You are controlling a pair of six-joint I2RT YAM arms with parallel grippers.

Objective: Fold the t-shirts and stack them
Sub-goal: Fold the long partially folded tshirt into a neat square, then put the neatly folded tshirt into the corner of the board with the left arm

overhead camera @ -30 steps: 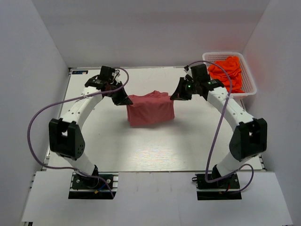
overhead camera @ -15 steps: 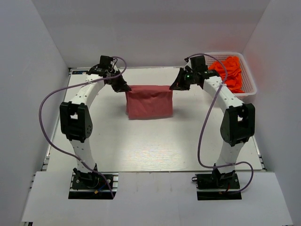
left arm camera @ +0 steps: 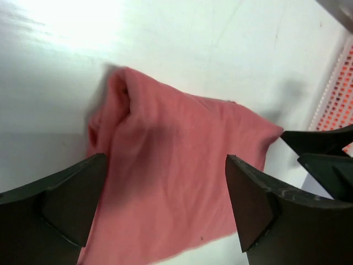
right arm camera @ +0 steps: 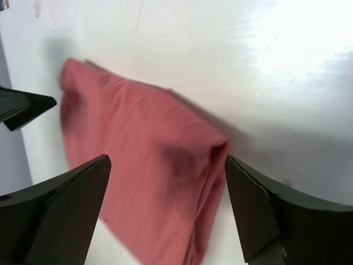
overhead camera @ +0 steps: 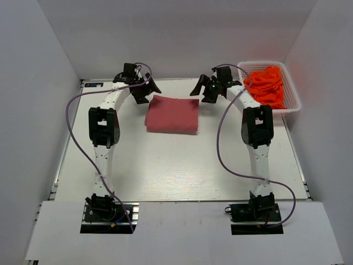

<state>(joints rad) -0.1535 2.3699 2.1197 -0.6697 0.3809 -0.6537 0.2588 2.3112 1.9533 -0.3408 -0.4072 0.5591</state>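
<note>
The robot's left gripper will move its fingers back and down around the red t-shirt's layered edge away from the basket (left arm camera: 110, 160), because those layers are below and back of it.
A muted rose-red t-shirt (overhead camera: 172, 114) lies folded into a flat rectangle at the back middle of the white table (overhead camera: 176, 165). My left gripper (overhead camera: 144, 91) hovers open just off its far left corner. My right gripper (overhead camera: 198, 91) hovers open off its far right corner. Neither holds anything. In the left wrist view the red t-shirt (left arm camera: 176, 176) lies below the wide-apart fingers of the left gripper (left arm camera: 165, 160). In the right wrist view the same t-shirt (right arm camera: 149, 176) shows its layered folded edge under the right gripper (right arm camera: 167, 161). Bright orange t-shirts (overhead camera: 267, 84) sit heaped in a basket.
The white mesh basket (overhead camera: 294, 98) stands at the table's back right corner, close to the right arm; its wall (left arm camera: 337, 94) shows in the left wrist view. White walls enclose the table at the back and sides. Purple cables loop from both arms.
Both grippers opened and let go of the red t-shirt's far edge. The shirt dropped from hanging to lying flat and folded. Both arms stretched further toward the back.
</note>
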